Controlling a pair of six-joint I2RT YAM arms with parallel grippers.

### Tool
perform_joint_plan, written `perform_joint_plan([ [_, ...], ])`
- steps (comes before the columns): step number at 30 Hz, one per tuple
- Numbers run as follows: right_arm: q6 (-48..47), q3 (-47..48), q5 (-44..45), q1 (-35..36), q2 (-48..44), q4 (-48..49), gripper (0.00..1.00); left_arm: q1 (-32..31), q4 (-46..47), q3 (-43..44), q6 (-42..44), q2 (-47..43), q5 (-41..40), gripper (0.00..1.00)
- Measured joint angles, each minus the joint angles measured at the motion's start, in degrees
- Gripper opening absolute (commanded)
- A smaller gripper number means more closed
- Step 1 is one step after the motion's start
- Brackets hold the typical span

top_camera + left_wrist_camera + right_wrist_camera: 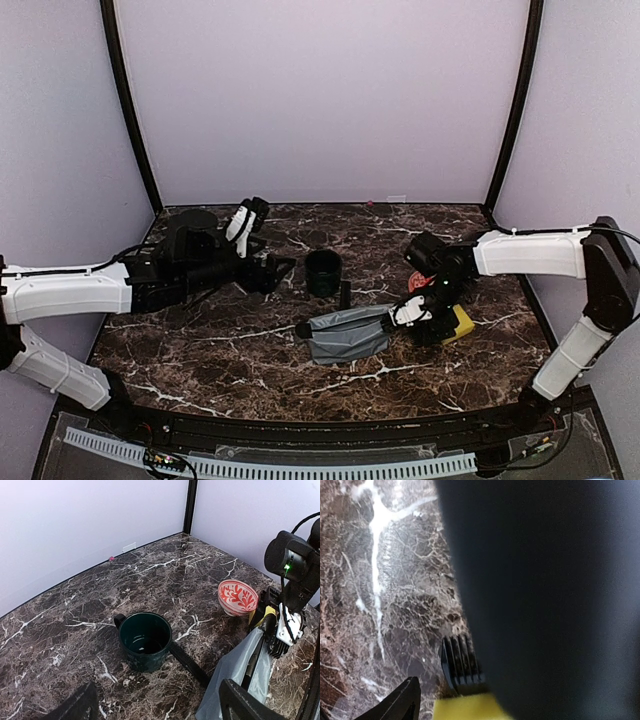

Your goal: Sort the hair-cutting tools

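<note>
My right gripper should next move down with its fingers open around the sides of the black toothed clipper head [462, 661] beside the yellow block, and then close on it.
The long black comb [189, 664] lies flat on the marble between the dark green cup [145, 640] and a grey pouch [235, 677]; it also shows in the top view [345, 294]. My left gripper [160, 711] is open and empty, hovering short of the cup [322, 272]. My right gripper [412, 312] is low at the right end of the pouch [345, 334]. In the right wrist view one finger [402, 702] stands far out to the left and a dark blur hides the other. A black toothed clipper head [462, 661] sits just above a yellow block [465, 707]. No scissors show.
A red-and-white patterned bowl [238, 596] stands behind the right gripper [282, 637], with the yellow block [461, 322] beside it. Lilac walls with black corner posts close in the back and sides.
</note>
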Motion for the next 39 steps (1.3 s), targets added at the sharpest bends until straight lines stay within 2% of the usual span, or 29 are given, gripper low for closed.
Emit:
perform_joint_plan([
  [7,-0.61,-2.03,-0.13,0.0,4.07,2.6,0.71,0.0,0.33,-1.22,-2.08,-1.01,0.0,0.84],
  [16,0.37,-2.08,-0.59,0.0,5.42,1.73,0.52,0.0,0.87,-1.38,-4.09,-1.42,0.74,0.84],
  [21,2.84,-2.49,-1.64,0.0,4.68,1.29,0.47,0.0,1.27,-1.53,-4.7,-1.46,1.42,0.83],
  [26,6.6,-2.93,-5.92,0.0,0.61,-2.29,0.45,0.0,2.43,-1.53,-4.57,-1.29,2.95,0.72],
  [33,12.04,-1.77,-15.56,0.0,-5.95,-8.07,0.44,-1.11,3.26,-1.53,2.32,0.24,10.88,0.66],
  [39,16.13,4.79,-27.65,0.02,-6.95,-12.72,0.44,-8.04,2.95,-1.09,15.34,0.22,16.98,0.6],
])
